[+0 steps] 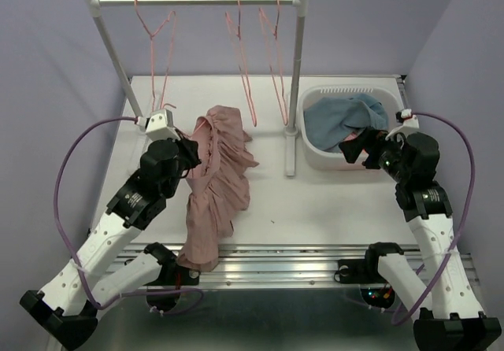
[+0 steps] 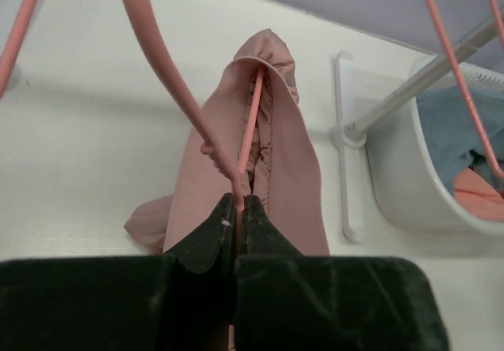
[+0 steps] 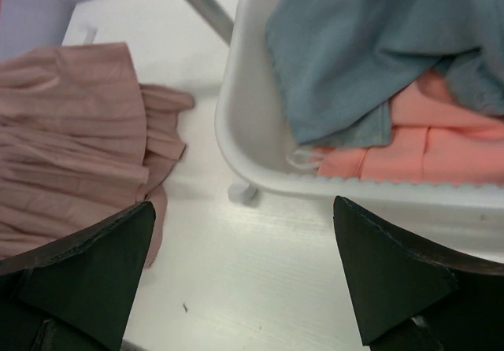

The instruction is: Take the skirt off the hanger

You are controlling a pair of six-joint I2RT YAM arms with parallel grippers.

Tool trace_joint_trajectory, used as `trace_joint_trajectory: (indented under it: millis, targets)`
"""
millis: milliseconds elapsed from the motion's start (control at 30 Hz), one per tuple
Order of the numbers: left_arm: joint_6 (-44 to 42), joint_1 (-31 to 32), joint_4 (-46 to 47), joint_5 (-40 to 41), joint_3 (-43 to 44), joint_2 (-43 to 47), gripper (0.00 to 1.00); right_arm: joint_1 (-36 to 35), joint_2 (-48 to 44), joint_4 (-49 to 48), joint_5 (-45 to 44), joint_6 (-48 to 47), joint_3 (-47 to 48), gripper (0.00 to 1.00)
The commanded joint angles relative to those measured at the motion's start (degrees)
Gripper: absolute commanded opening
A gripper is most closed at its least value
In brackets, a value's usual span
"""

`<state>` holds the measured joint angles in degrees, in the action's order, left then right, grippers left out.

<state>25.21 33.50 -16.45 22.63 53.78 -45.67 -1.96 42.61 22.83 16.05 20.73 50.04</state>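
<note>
My left gripper holds the hanger, so next my right gripper should go to the left in the top view, back and down onto the skirt's lower folds.
The dusty-pink skirt lies crumpled on the table, its lower end hanging over the front edge. It also shows in the left wrist view and the right wrist view. My left gripper is shut on the thin pink hanger just above the skirt's gathered waistband. One arm of the hanger runs into the waistband. My right gripper is open and empty over the front edge of the basket, well to the right of the skirt.
A white basket at the right holds a blue-grey garment and a coral-orange garment. A clothes rack spans the back with empty pink hangers. Its right post stands between skirt and basket.
</note>
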Motion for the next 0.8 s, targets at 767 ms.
trace_joint_trajectory:
  millis: [767]
  targets:
    - [38.33,1.40,-12.03,20.17,6.69,-24.99,0.00,-73.68,18.37,-18.42,-32.20,-5.26,-6.71,1.00]
